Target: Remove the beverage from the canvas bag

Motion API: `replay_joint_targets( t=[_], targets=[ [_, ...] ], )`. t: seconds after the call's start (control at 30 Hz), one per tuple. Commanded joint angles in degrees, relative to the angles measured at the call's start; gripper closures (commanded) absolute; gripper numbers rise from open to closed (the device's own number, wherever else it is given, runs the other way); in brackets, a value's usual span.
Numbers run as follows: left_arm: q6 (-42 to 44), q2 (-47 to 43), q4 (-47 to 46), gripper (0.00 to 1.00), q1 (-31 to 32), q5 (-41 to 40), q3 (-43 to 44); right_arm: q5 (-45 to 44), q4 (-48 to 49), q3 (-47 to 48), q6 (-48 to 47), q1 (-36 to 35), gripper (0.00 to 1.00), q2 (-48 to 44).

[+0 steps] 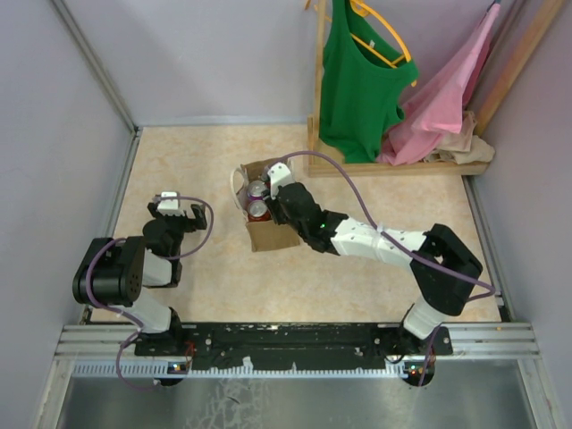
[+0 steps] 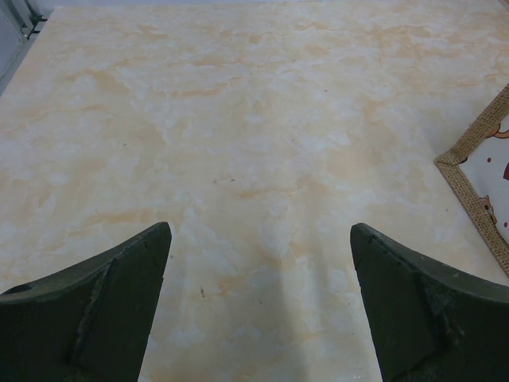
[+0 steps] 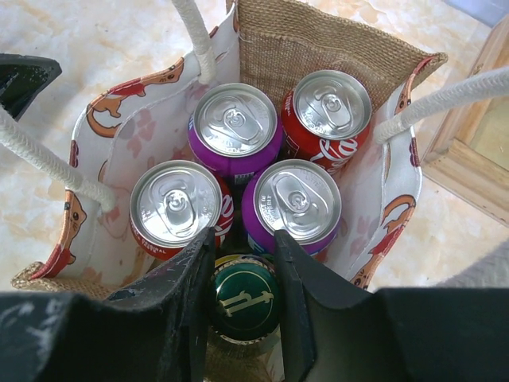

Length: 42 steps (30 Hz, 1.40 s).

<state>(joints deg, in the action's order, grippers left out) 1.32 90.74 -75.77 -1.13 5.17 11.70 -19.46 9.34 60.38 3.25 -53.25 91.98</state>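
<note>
My right gripper is holding the bottle and should move up, then to the right in the top view and down. It should release the bottle on the tabletop near the rack, where space is clear.
The canvas bag [image 1: 268, 234] stands mid-table; its burlap wall [image 3: 318, 48] and white rope handles show in the right wrist view. Inside stand two purple cans [image 3: 236, 127], two red cans [image 3: 330, 107] and a bottle with a green cap [image 3: 245, 298]. My right gripper [image 3: 242, 274] reaches into the bag from above, and its fingers [image 3: 298, 278] are closed against both sides of the green-capped bottle's neck. In the top view the right gripper [image 1: 273, 207] covers the bag's mouth. My left gripper [image 2: 258, 302] is open and empty over bare table, left of the bag [image 2: 477, 183].
A wooden rack [image 1: 398, 165] with a green top [image 1: 357, 80] and pink cloth [image 1: 442, 98] stands at the back right. Walls close in the table on the left, right and far side. Its frame edge shows right of the bag [image 3: 469, 151].
</note>
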Motion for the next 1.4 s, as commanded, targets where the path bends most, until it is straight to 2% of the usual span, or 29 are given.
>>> replay_joint_targets(
  t=[0.0,0.57,1.0,1.37],
  targets=[
    [0.18,0.43,-0.43,0.0,-0.07,0.63,0.6,-2.63,4.68,2.67,-3.68,-0.4,1.0,-0.41],
    [0.21,0.44,-0.43,0.0,-0.05,0.62,0.6,-2.19,10.8,12.12,-8.99,-0.37,1.0,-2.52],
    [0.23,0.41,-0.43,0.0,-0.07,0.63,0.6,0.16,14.58,17.3,-9.83,-0.36,1.0,-8.0],
    [0.18,0.4,-0.43,0.0,-0.07,0.63,0.61,-0.97,22.97,19.91,-16.25,-0.42,1.0,-12.29]
  ],
)
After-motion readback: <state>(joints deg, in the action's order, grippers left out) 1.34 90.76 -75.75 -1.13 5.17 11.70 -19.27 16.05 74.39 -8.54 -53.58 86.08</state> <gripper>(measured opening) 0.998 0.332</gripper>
